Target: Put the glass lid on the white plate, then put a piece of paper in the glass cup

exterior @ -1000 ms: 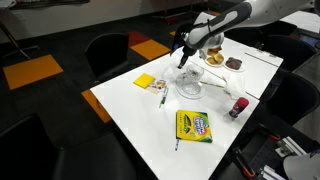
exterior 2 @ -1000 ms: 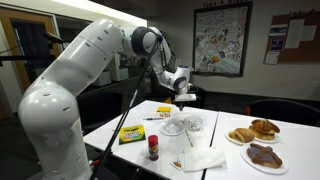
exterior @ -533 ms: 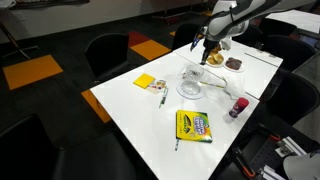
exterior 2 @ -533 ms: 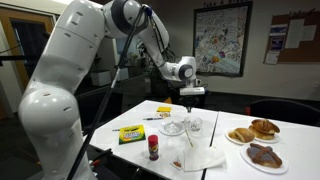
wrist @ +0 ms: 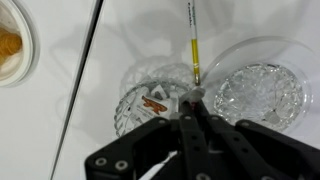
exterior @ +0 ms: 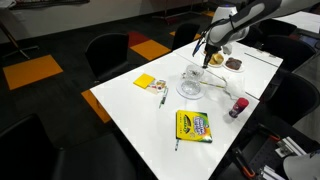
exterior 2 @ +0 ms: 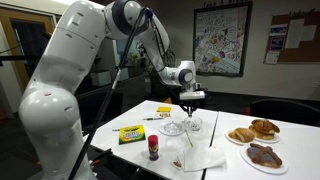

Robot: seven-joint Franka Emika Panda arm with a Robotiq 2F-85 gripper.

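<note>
The paper goes down toward the cup's opening [exterior: 193, 72] [wrist: 149, 106] just below my gripper next and gets released there, since the paper already reaches over that opening.
The glass lid [wrist: 258, 92] lies on the white plate [wrist: 296, 58], which shows in both exterior views [exterior: 188, 91] [exterior 2: 172, 128]. The glass cup [wrist: 140, 112] stands just beside the plate [exterior: 191, 73] [exterior 2: 195, 125]. My gripper [wrist: 193, 102] is shut, a little above the cup's rim in both exterior views [exterior: 205, 52] [exterior 2: 190, 102]. A small piece of white paper with an orange print [wrist: 153, 103] reaches from my fingertips over the cup's mouth. I cannot tell whether it touches the glass.
A pen [wrist: 193, 45] lies beyond the cup. Three plates of pastries [exterior 2: 253, 130] [exterior 2: 262, 156] stand near one table edge. Also on the table are a crayon box [exterior: 193, 125], a capped tube [exterior: 238, 106], yellow notes [exterior: 146, 82] and a white napkin [exterior 2: 205, 157]. Chairs surround the table.
Over the last second my gripper moved from beside the plate across to above the cup. In the last half second it has moved down toward the cup.
</note>
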